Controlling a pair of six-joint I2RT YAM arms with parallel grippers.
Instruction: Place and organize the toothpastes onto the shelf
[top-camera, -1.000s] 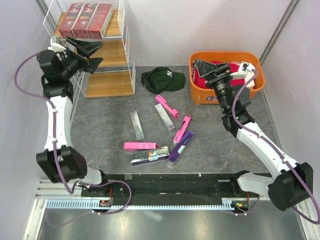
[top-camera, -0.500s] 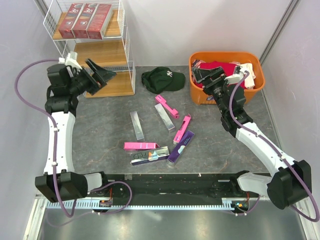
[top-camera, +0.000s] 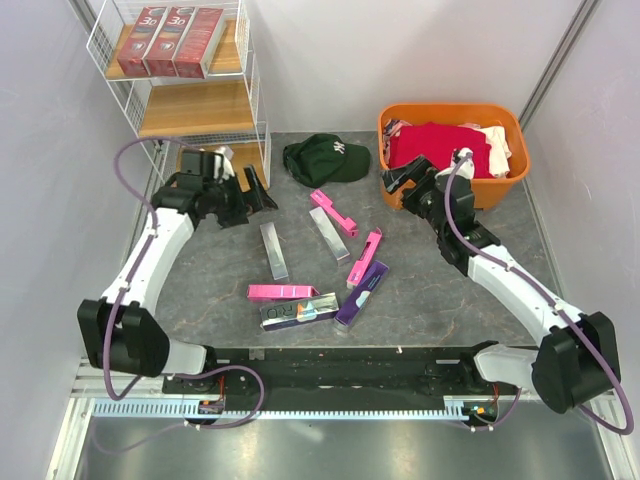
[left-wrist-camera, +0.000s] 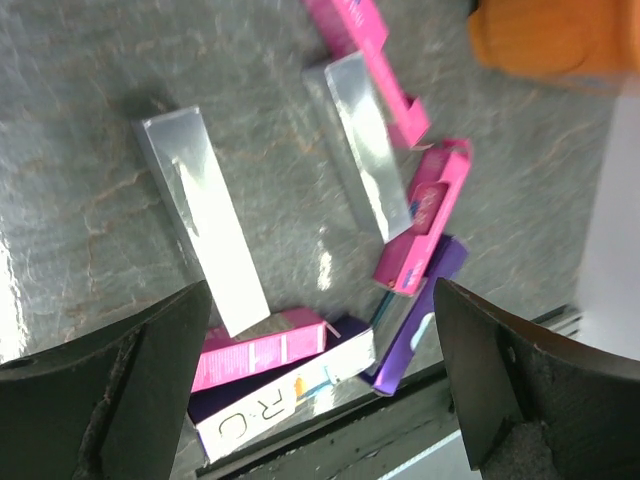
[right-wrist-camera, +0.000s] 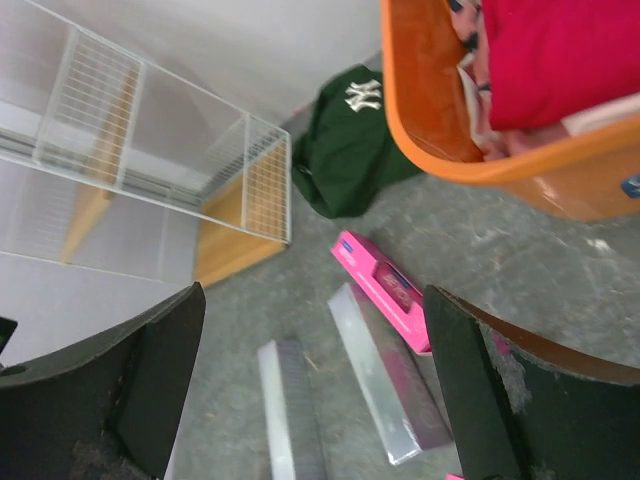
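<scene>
Bare table along both long sides of the nearest silver box (left-wrist-camera: 206, 222) leaves room for fingers. My left gripper should go down and back onto the middle of the box next.
Three dark red toothpastes (top-camera: 170, 40) lie side by side on the top board of the white wire shelf (top-camera: 205, 110). On the table lie two silver boxes (top-camera: 273, 250) (top-camera: 328, 233), three pink ones (top-camera: 333, 212) (top-camera: 365, 257) (top-camera: 282, 292), a holographic one (top-camera: 300, 312) and a purple one (top-camera: 362, 293). My left gripper (top-camera: 255, 190) is open and empty, just left of the pile. In its wrist view (left-wrist-camera: 322, 285) it hangs over a silver box (left-wrist-camera: 205, 220). My right gripper (top-camera: 396, 180) is open and empty beside the tub, and its wrist view (right-wrist-camera: 310, 292) faces a pink box (right-wrist-camera: 385, 290).
An orange tub (top-camera: 452, 115) of red and white cloth stands at the back right. A dark green cap (top-camera: 325, 160) lies between the shelf and the tub. The shelf's middle and bottom boards hold nothing. Grey walls close in on both sides.
My left arm has swung down from the shelf's middle board and hangs over the table, in front of the bottom board. My right gripper has come off the tub and down towards the table.
</scene>
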